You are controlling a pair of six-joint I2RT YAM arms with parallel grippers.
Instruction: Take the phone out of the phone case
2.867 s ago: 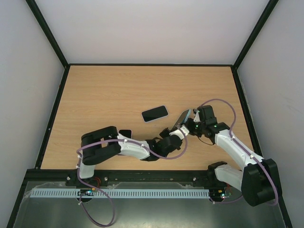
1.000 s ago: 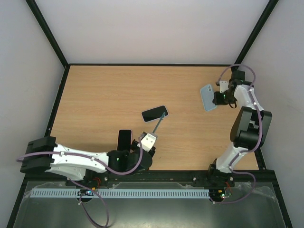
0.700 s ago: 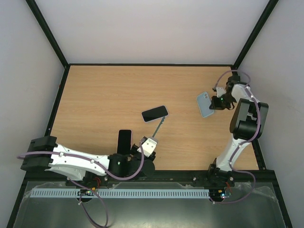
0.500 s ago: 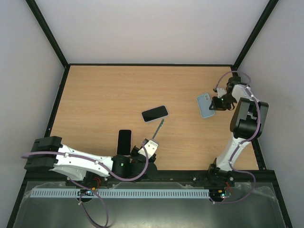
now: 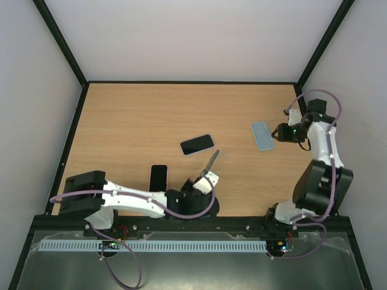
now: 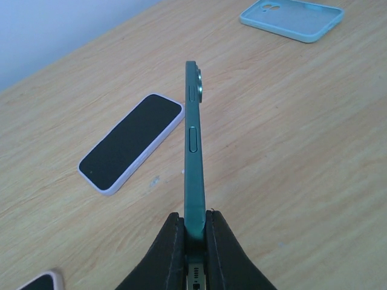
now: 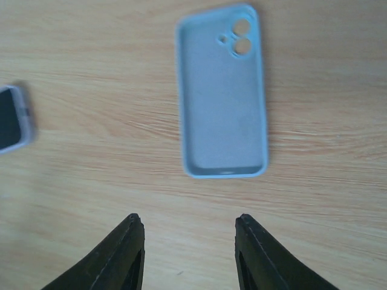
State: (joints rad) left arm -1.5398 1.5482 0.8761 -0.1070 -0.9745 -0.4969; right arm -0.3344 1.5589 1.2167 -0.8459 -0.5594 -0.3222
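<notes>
I will lower my left gripper outward next to let go of the phone on the bare wood (image 5: 224,147) (image 6: 227,136) beside the phone with the pale lavender rim, because that spot is outward and below my gripper.
A dark green phone (image 6: 193,163) stands on edge between my left gripper's (image 6: 193,223) shut jaws; it shows in the top view (image 5: 211,161) above the table's near middle. The empty light blue case (image 5: 262,135) lies flat, open side up, at the right; it also shows in the right wrist view (image 7: 222,90) and the left wrist view (image 6: 292,19). My right gripper (image 7: 188,226) is open and empty, just right of the case in the top view (image 5: 279,132).
A phone in a pale purple case (image 5: 197,145) lies screen up at the table's middle, also in the left wrist view (image 6: 131,142). Another cased phone (image 5: 159,178) lies near the front, left of my left gripper. A black frame (image 5: 314,151) borders the table.
My right gripper laid the blue case flat on the table, let go and drew back to the right. My left gripper moved right with the green phone.
</notes>
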